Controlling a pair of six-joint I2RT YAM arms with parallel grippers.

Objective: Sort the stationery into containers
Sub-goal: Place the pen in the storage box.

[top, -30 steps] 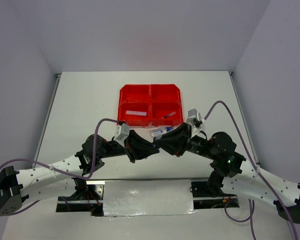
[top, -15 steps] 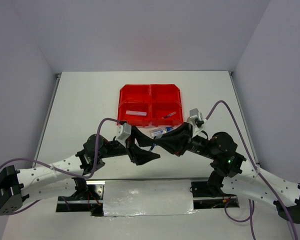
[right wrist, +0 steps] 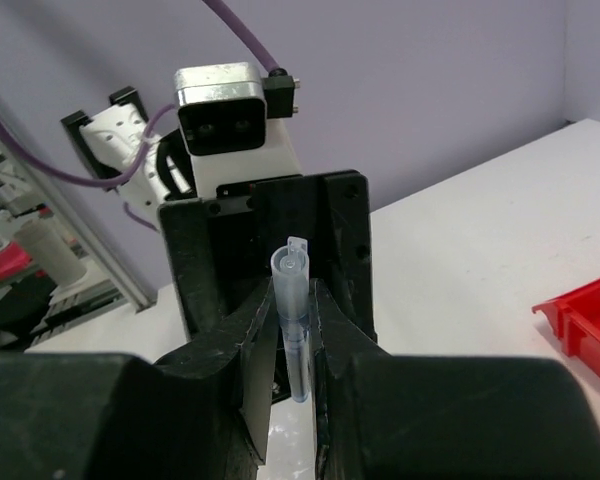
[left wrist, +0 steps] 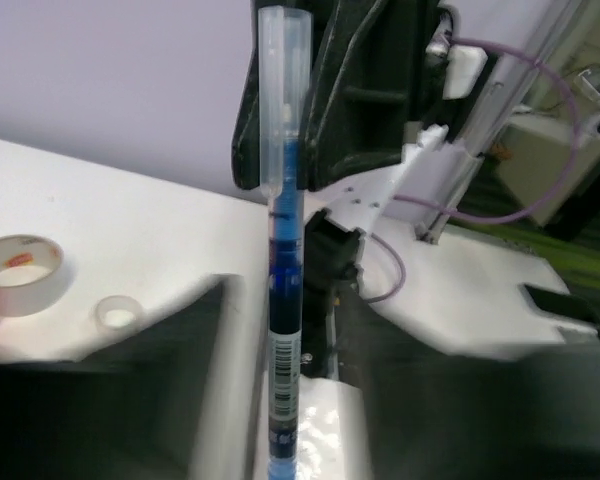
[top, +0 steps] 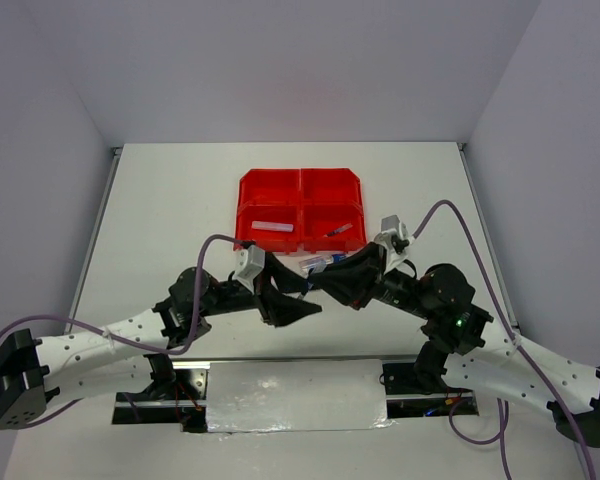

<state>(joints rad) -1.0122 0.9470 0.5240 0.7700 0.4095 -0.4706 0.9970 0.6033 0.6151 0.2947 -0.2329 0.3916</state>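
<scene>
Next, my right gripper moves outward, then down with fingers turned to the table, over the near bin and releases the pen, since another already lies there.
A blue pen with a clear cap stands between both grippers, just in front of the red containers. My right gripper is shut on the pen's capped end. My left gripper is open; its blurred dark fingers stand apart on either side of the barrel without touching it. From above, the pen shows where the left gripper and right gripper meet. A white item lies in the near left bin, and another pen in the near right bin.
Two clear tape rolls, a large one and a small one, lie on the white table in the left wrist view. A corner of the red bins shows at the right of the right wrist view.
My left gripper has opened and let go of the pen. The right gripper keeps its hold, and the pen has shifted slightly toward the bins.
</scene>
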